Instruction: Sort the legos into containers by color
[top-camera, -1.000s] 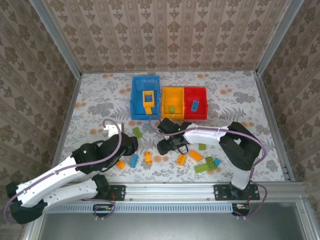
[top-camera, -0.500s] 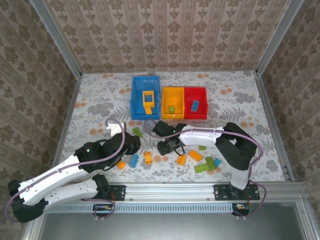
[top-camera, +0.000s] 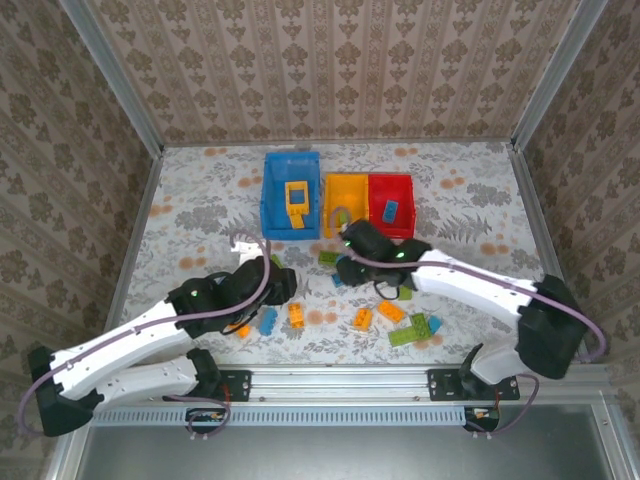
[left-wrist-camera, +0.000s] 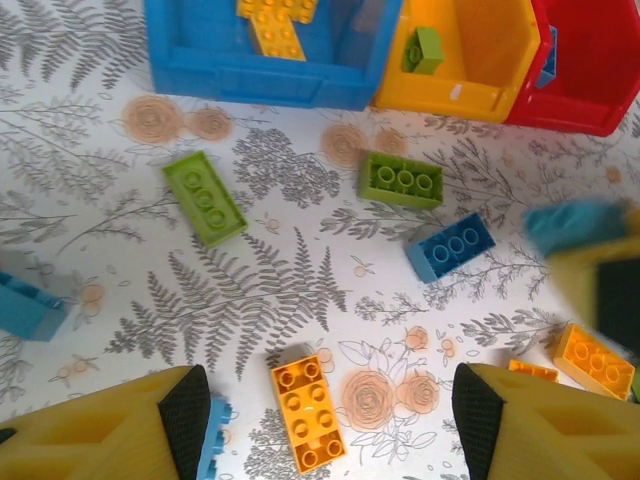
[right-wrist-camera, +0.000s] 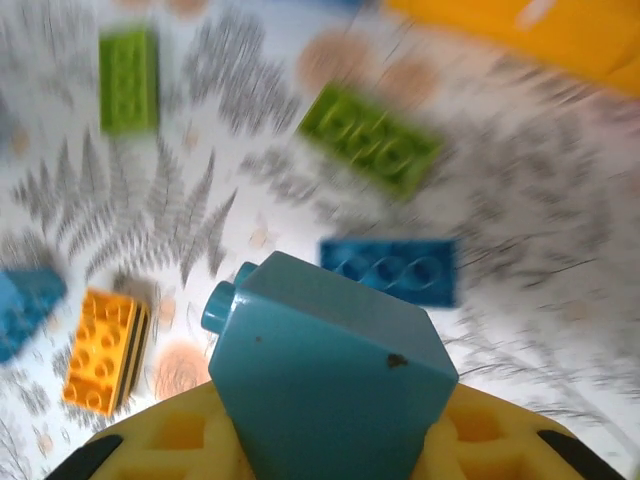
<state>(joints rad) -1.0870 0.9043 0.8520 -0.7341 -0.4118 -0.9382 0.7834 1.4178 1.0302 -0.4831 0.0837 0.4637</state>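
Observation:
Next, my right gripper should carry the teal-blue lego away from my base over the red bin (top-camera: 404, 182), then bring it down to release it there.
My right gripper (right-wrist-camera: 330, 445) is shut on a teal-blue lego (right-wrist-camera: 330, 375) and holds it above the table, in front of the containers. From above, the right gripper (top-camera: 344, 266) hangs just before the yellow bin (top-camera: 345, 188). The blue bin (top-camera: 272, 200) holds an orange frame piece (top-camera: 296, 196); the red bin (top-camera: 404, 182) holds a blue lego. My left gripper (left-wrist-camera: 330, 398) is open over an orange lego (left-wrist-camera: 308, 413). Loose green legos (left-wrist-camera: 204, 197) (left-wrist-camera: 401, 179) and a blue lego (left-wrist-camera: 450, 246) lie ahead of it.
More legos lie along the near table: orange ones (top-camera: 362, 319) (top-camera: 391, 311), a green one (top-camera: 412, 332), a blue one (top-camera: 268, 320). Metal frame rails (top-camera: 350, 378) border the table. The open strip behind the bins is bare patterned cloth (top-camera: 440, 170).
My right gripper has shut on the teal-blue lego and lifted it from the table toward the bins. My left arm has crept forward and right, staying open.

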